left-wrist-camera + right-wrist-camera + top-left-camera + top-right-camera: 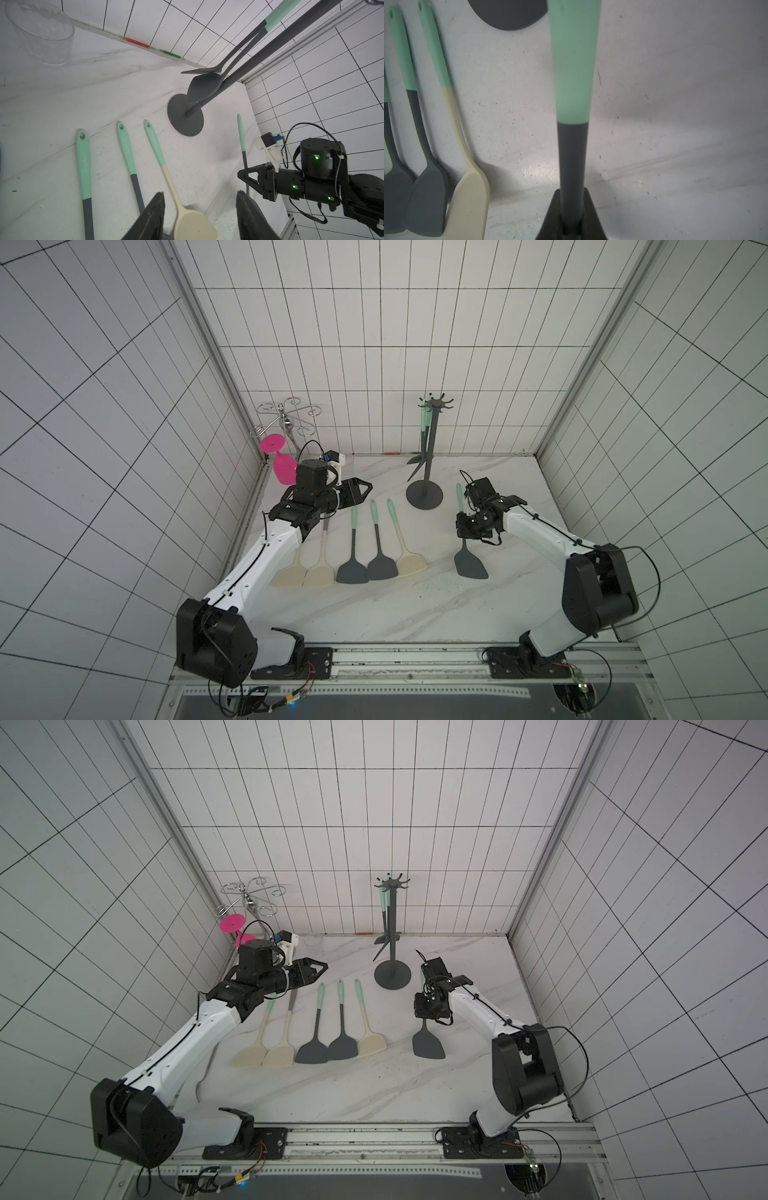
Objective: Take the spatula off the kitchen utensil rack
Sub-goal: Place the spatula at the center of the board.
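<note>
The right gripper shifts down and toward the rack's base next, lowers the spatula onto the bare marble there and releases the spatula's stem.
The kitchen utensil rack point(424, 497) point(392, 975) stands at the back of the marble table, a dark grey pole with a hook crown. Two grey spatulas point(204, 88) with mint handles hang from it. My right gripper point(468, 526) point(572, 197) is shut on the grey shaft of another spatula point(470, 564) point(572, 145), right of the rack's base and low over the table, blade toward the front. My left gripper point(365, 489) point(199, 207) hovers open and empty over the handles of the spatulas lying on the table.
Several spatulas point(352, 570), cream and grey, lie in a row left of the rack. A chrome glass holder point(286, 418) carrying a pink glass point(279, 460) stands in the back left corner. A clear cup point(41, 31) sits near the back wall.
</note>
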Robot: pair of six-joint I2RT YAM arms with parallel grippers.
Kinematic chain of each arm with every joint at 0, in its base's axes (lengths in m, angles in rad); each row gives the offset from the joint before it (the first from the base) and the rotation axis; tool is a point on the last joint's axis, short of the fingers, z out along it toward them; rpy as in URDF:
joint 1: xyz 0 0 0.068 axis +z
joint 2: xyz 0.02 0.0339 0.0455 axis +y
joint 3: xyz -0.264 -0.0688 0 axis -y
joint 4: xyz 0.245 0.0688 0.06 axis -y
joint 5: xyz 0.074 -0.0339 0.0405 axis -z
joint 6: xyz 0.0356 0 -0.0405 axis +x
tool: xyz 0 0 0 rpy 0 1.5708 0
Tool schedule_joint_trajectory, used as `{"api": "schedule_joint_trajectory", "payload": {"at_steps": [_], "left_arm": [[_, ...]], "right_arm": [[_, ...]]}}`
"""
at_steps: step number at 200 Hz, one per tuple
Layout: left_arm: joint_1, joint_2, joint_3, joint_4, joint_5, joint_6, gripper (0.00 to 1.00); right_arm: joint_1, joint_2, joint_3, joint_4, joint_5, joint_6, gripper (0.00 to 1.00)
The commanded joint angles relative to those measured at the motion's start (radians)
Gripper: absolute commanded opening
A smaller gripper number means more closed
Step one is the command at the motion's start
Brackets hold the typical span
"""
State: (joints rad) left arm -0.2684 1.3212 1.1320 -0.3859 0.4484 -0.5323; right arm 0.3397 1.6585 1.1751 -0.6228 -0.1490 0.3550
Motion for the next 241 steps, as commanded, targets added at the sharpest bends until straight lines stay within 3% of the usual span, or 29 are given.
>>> {"api": "schedule_joint_trajectory", "payload": {"at_steps": [1, 66, 89, 115, 151, 241], "left_arm": [[0.006, -0.015, -0.018, -0.008, -0.004, 0.011, 0.53], [0.008, 0.003, -0.018, -0.014, -0.006, 0.015, 0.53], [0.009, 0.019, -0.018, -0.009, 0.005, 0.011, 0.53], [0.009, 0.032, -0.018, -0.011, 0.014, 0.008, 0.53], [0.012, 0.034, -0.020, -0.012, 0.012, 0.008, 0.53], [0.012, 0.032, -0.017, 0.017, 0.019, 0.002, 0.53]], "right_arm": [[-0.009, 0.087, 0.128, 0.029, -0.019, -0.006, 0.00], [-0.016, 0.275, 0.204, 0.028, -0.005, -0.018, 0.00], [-0.017, 0.311, 0.198, 0.028, 0.006, -0.030, 0.06], [-0.018, 0.326, 0.198, 0.027, 0.005, -0.036, 0.20], [-0.018, 0.310, 0.195, 0.028, 0.007, -0.040, 0.31], [-0.023, 0.097, 0.184, -0.006, 0.042, -0.036, 0.35]]}}
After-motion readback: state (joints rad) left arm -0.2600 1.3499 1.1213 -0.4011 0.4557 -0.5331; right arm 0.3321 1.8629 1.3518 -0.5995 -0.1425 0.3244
